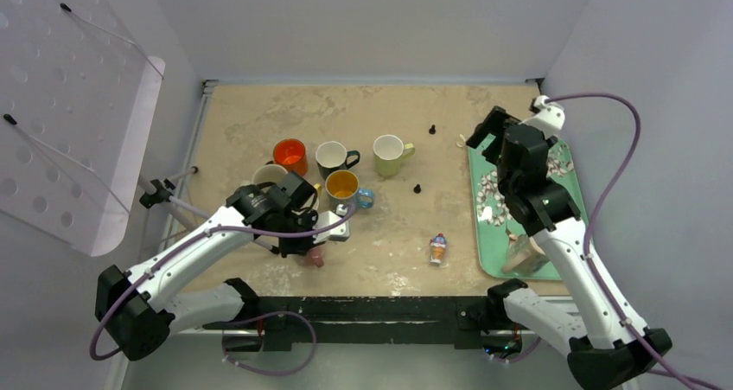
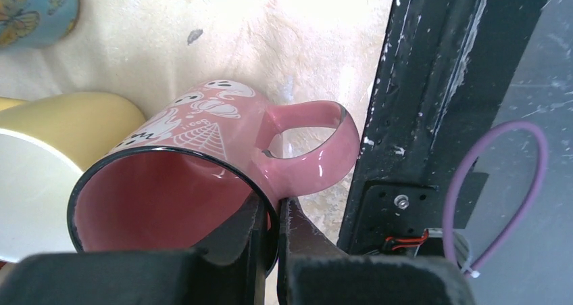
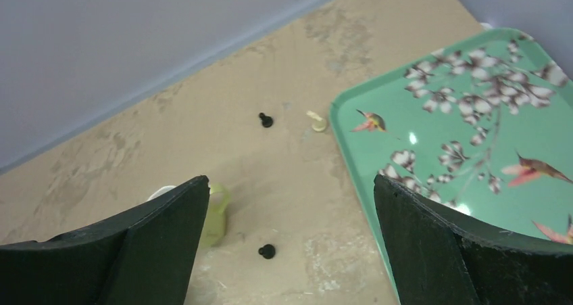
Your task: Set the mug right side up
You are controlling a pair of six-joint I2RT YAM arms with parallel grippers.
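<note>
The left gripper stays low and opens its fingers next to release the pink mug, as the tabletop beside the yellow mug lies close below it.
A pink mug (image 2: 196,156) with white ghost and web prints is tilted, its opening toward the left wrist camera, handle to the right. My left gripper (image 2: 271,214) is shut on its black rim beside the handle, one finger inside and one outside. In the top view only a bit of the pink mug (image 1: 315,258) shows under my left gripper (image 1: 304,234), near the table's front edge. My right gripper (image 1: 486,137) is open and empty, raised over the back left corner of the green tray (image 1: 562,208); in its wrist view the right gripper (image 3: 290,190) has its jaws wide apart.
Upright mugs stand behind the left gripper: orange (image 1: 290,156), white-lined dark green (image 1: 334,158), pale green (image 1: 391,154), yellow-lined blue (image 1: 346,186) and a white one (image 1: 270,175). Two black pegs (image 1: 417,187) and a small figure (image 1: 438,249) lie on the table. The black front rail (image 2: 432,115) is close by.
</note>
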